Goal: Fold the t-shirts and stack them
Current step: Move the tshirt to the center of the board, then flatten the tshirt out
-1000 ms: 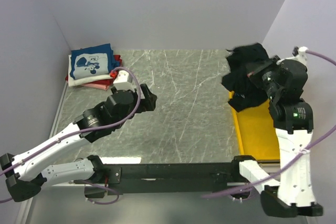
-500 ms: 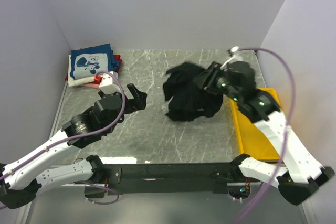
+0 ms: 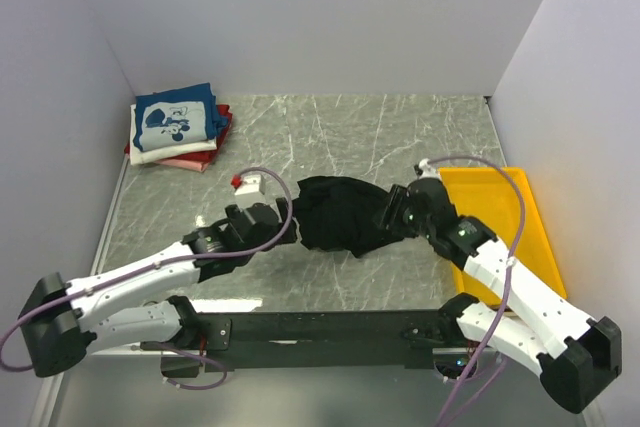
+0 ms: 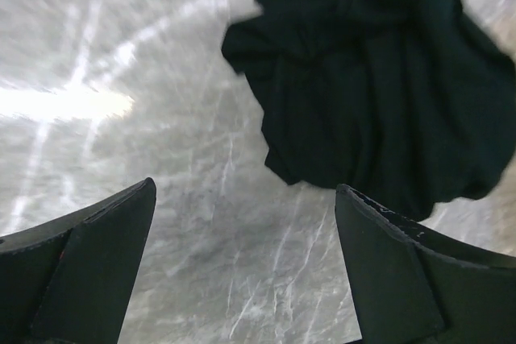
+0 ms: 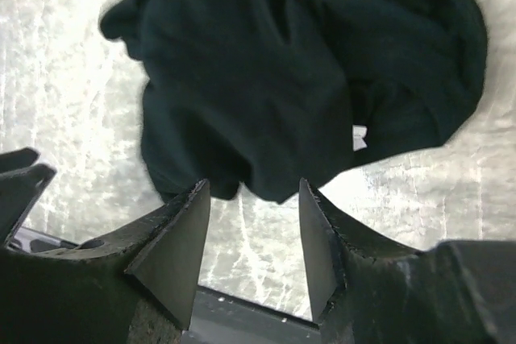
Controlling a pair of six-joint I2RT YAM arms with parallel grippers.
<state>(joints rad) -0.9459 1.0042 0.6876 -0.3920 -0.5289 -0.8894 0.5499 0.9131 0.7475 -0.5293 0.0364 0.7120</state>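
Observation:
I will move my left gripper toward the black t-shirt (image 3: 340, 213) and down to the thin hem at its nearest corner.
A crumpled black t-shirt (image 3: 340, 213) lies in a heap on the marble table (image 3: 330, 137), near its middle. My left gripper (image 3: 283, 219) stands open just left of it; in the left wrist view the heap (image 4: 379, 78) lies ahead of the wide-apart gripper (image 4: 246, 191). On the shirt's right side my right gripper (image 3: 392, 217) is open. The cloth's edge (image 5: 306, 62) lies just beyond this gripper (image 5: 253, 191), and nothing is between its fingers. A small white tag (image 5: 358, 138) shows on the shirt. A folded stack, blue t-shirt (image 3: 172, 119) on top of white and red, sits at the far left corner.
A yellow tray (image 3: 505, 209) lies along the right edge, beside the right arm. Grey walls close in the table on the left, back and right. A black rail (image 3: 320, 327) runs across the near edge between the arm bases.
The right arm swung the black shirt from above the tray to the table's middle and opened, letting it drop. The left arm came down beside the shirt's left edge.

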